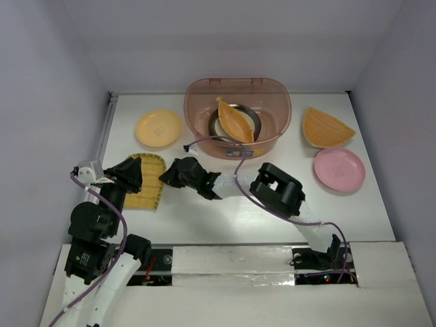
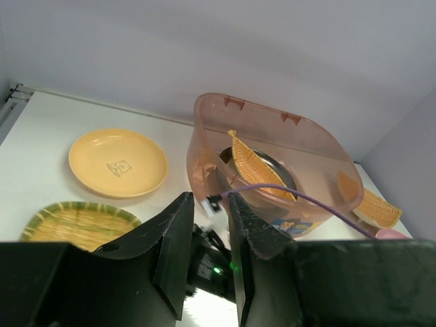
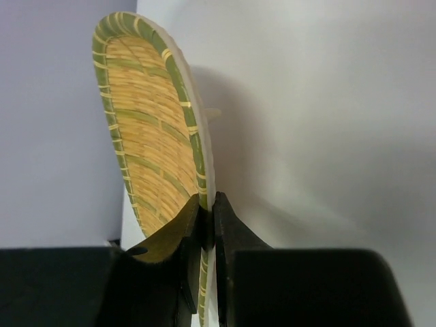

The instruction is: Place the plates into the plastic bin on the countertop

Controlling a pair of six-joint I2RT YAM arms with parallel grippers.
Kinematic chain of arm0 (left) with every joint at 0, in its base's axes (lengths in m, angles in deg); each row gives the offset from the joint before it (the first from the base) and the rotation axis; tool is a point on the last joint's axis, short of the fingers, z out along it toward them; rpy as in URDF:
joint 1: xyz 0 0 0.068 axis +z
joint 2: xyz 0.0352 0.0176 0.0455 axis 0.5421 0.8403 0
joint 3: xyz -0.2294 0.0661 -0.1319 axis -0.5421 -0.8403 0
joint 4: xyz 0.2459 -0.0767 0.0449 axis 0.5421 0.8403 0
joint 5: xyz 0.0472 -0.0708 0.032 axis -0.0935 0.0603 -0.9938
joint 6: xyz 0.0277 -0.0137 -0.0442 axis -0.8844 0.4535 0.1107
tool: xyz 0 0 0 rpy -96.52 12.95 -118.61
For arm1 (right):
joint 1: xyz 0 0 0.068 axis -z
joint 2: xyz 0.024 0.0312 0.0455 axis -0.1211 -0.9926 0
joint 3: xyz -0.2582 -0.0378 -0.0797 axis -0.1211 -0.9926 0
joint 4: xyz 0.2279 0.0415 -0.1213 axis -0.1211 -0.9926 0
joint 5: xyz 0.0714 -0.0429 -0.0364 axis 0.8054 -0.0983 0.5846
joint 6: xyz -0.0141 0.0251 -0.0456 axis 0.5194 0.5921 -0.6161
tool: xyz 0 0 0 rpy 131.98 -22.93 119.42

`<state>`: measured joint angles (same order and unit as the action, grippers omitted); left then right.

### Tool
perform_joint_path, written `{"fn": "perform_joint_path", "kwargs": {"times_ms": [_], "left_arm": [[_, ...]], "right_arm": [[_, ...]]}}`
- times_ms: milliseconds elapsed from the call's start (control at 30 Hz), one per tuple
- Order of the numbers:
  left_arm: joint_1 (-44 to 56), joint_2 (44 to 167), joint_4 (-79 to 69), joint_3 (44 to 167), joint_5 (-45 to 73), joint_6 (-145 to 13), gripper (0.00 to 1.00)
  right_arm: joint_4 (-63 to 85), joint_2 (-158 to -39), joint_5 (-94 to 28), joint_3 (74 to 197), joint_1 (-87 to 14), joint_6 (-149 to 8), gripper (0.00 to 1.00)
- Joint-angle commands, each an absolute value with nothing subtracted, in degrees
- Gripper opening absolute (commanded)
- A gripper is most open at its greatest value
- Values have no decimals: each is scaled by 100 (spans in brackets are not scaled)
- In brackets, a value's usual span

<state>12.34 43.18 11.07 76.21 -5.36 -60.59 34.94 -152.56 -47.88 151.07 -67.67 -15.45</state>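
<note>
My right gripper lifts next, away from my base over the reddish bin, then lowers the yellow plate toward the orange leaf-shaped plate [image 1: 235, 123].
The yellow ribbed plate [image 1: 145, 182], with a green rim, is held up over the left of the countertop [image 1: 225, 211]. My right gripper [image 1: 164, 177] is shut on its right rim; in the right wrist view the fingers [image 3: 225, 225] pinch the rim of the plate [image 3: 146, 143]. My left gripper [image 1: 136, 176] hangs over the same plate, open and empty [image 2: 210, 204]. The reddish plastic bin [image 1: 269, 139] stands at the back centre and holds the orange leaf-shaped plate [image 1: 235, 122] on a dark-rimmed dish. The bin also shows in the left wrist view [image 2: 320, 197].
A round yellow plate [image 1: 158, 128] lies left of the bin. An orange fan-shaped plate [image 1: 327, 127] and a round pink plate [image 1: 339, 168] lie to its right. The right arm [image 1: 276, 191] stretches across the front of the table, with a purple cable [image 2: 306, 194] by the bin.
</note>
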Motion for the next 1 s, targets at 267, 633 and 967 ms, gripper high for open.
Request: {"fn": "perform_joint_path", "kwargs": {"times_ms": [267,633,967], "left_arm": [[1270,4212,880,7620,-806,-6046,26],[1270,4264,863,7594,-710,-6046,29],[1270,4247,862,7585,-701,-6055,30]], "right_arm": [[3497,-11745,-5922,13065,-6867,-3570,0],[1912,-10212,-3764,13371,-3932,-4222,0],[1192,-12057,-2039,14813,-2525,-4178,0]]}}
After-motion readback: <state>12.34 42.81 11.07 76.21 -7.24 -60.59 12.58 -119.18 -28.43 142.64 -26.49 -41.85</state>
